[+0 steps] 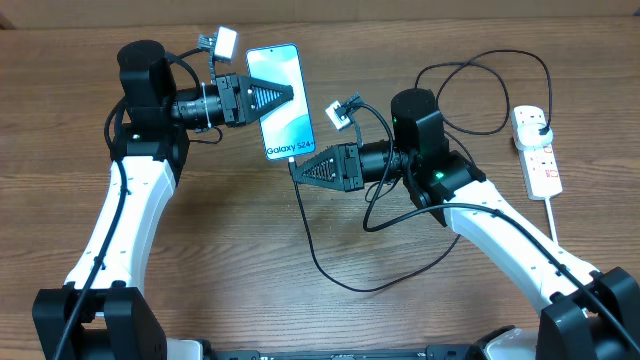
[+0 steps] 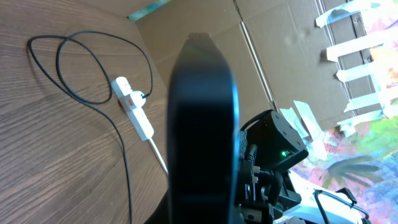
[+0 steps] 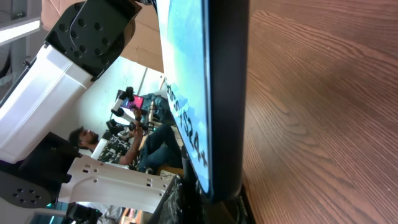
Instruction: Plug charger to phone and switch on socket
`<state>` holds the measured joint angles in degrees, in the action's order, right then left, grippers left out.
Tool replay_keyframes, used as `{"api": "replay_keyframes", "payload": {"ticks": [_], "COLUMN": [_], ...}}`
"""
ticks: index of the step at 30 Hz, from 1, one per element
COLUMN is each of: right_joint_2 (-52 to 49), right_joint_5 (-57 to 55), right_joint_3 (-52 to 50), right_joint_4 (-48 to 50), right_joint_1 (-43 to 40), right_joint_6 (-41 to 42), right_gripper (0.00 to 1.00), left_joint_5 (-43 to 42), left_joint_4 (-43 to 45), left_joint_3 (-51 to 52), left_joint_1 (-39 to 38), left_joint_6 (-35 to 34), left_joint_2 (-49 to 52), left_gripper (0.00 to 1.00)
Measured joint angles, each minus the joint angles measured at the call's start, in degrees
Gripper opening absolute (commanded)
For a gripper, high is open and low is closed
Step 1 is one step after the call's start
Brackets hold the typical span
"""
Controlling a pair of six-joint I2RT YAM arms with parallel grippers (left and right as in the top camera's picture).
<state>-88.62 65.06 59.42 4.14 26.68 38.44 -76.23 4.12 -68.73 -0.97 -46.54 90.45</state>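
Next, my right gripper will swing off the phone, tip and come down to release on bare tabletop, which lies below, to its right in the overhead view.
The phone [image 1: 282,100] has its cyan screen lit and is held tilted above the table. My left gripper [image 1: 288,95] is shut on its left long edge. In the left wrist view the phone [image 2: 202,124] is a dark slab seen edge-on. My right gripper [image 1: 297,168] is shut at the phone's lower short edge, and the charger [image 1: 312,250] cable comes out from its tip. The connector itself is hidden. In the right wrist view the phone [image 3: 186,81] stands edge-on over my right gripper [image 3: 224,199]. The socket [image 1: 536,150] lies at the far right with a white plug [image 1: 536,124] in it.
The black cable loops across the table in front of the right arm and again behind it towards the socket [image 2: 134,109]. The socket's thick white cord [image 1: 553,215] runs towards the table's front. Brown cardboard [image 2: 205,18] lines the back edge.
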Motion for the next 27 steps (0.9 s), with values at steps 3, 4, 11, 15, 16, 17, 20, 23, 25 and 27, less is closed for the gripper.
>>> {"api": "replay_keyframes", "payload": {"ticks": [3,4,11,15,16,17,20,23,25,27], "right_joint_2": [0.0,0.0,0.0,0.0,0.0,0.0,0.0,0.1,0.2,0.2], "right_joint_5": [-0.1,-0.1,-1.1,-1.8,-2.0,-2.2,-2.8,-3.4,-3.8,-4.2], "right_joint_3": [-0.5,-0.6,-0.6,-0.6,-0.6,-0.6,-0.6,-0.5,-0.3,-0.2], "right_joint_4": [1.1,1.2,0.5,-0.2,-0.3,-0.6,-1.8,-3.5,-4.5,-5.6], "right_joint_1": [0.0,0.0,0.0,0.0,0.0,0.0,0.0,0.0,0.0,-0.1], "right_joint_6": [0.4,0.6,1.4,1.5,1.5,1.7,2.2,2.1,1.4,0.3], "right_gripper": [0.04,0.04,0.04,0.04,0.04,0.04,0.04,0.04,0.04,0.04], "left_joint_5": [0.4,0.5,1.3,1.3,1.4,1.4,1.7,2.4,3.0,3.8], "left_joint_4": [-1.4,-1.7,-1.7,-1.5,-1.5,-1.5,-1.5,-1.7,-1.7,-1.7], "left_joint_3": [-0.2,-0.2,-0.2,-0.2,-0.2,-0.2,-0.2,0.2,0.5,0.8], "left_joint_1": [0.0,0.0,0.0,0.0,0.0,0.0,0.0,-0.1,-0.1,-0.2], "left_joint_6": [0.0,0.0,-0.2,-1.4,-1.5,-1.6,-2.1,-2.5,-2.8,-2.9], "left_joint_2": [0.0,0.0,0.1,0.3,0.4,0.5,0.6,0.7,0.8,0.8], "left_gripper": [0.04,0.04,0.04,0.04,0.04,0.04,0.04,0.04,0.05,0.04]}}
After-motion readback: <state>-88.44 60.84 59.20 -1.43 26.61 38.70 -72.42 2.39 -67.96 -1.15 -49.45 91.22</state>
